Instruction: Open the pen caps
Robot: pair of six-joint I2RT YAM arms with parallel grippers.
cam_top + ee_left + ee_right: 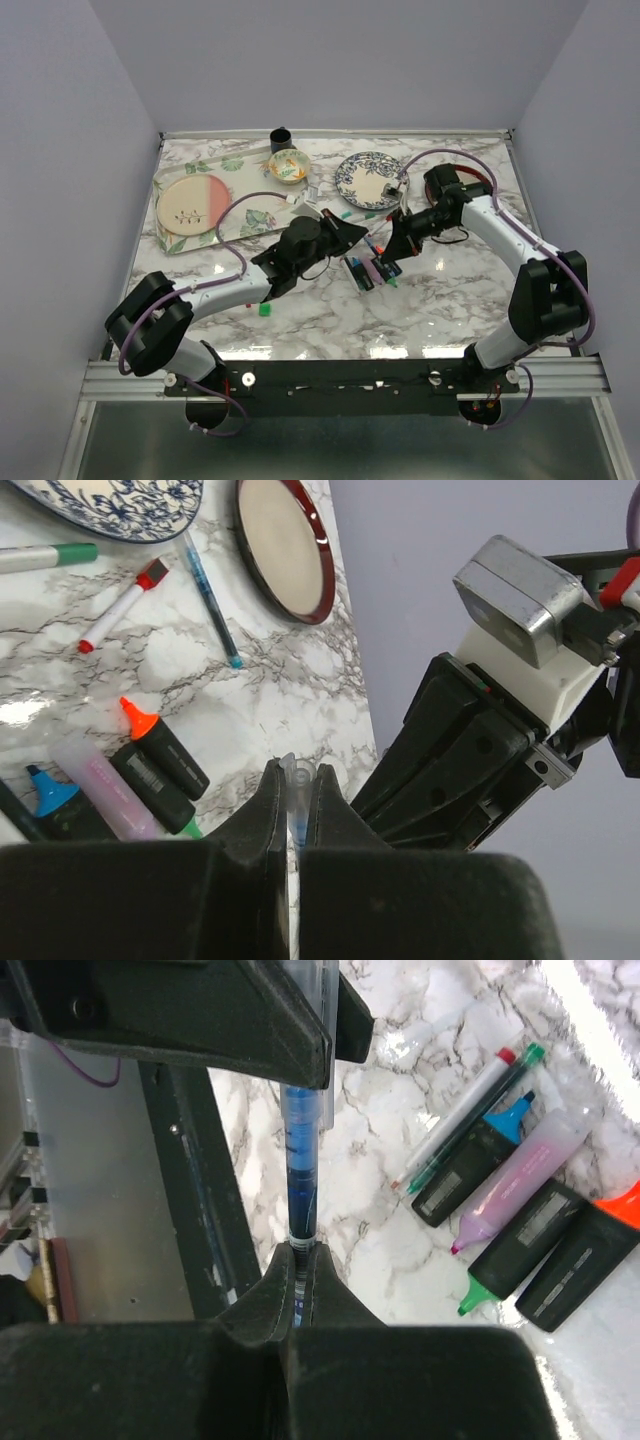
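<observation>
The small green cap (265, 310) lies below and left in the top view; my left gripper should next pull away and down, releasing beside it.
Both grippers hold one blue pen (301, 1175) level above the table. My right gripper (300, 1260) is shut on its barrel. My left gripper (296, 780) is shut on the pen's clear cap (297, 773), which has a clip (326, 1000) and still sits over the pen's end. In the top view the left gripper (345, 236) and the right gripper (396, 244) face each other closely. Below them lie uncapped highlighters: orange (150, 735), green (160, 798), lilac (100, 785), blue (48, 798). A small green cap (265, 310) lies near the left arm.
White-barrelled pens lie loose: red-ended (122, 605), green-ended (45, 557), a thin teal one (212, 600). A blue patterned plate (352, 180), a red-rimmed plate (285, 545), a leaf-print tray (250, 225) with a pink plate, a small bowl (288, 165) and a black cup (282, 138) stand at the back.
</observation>
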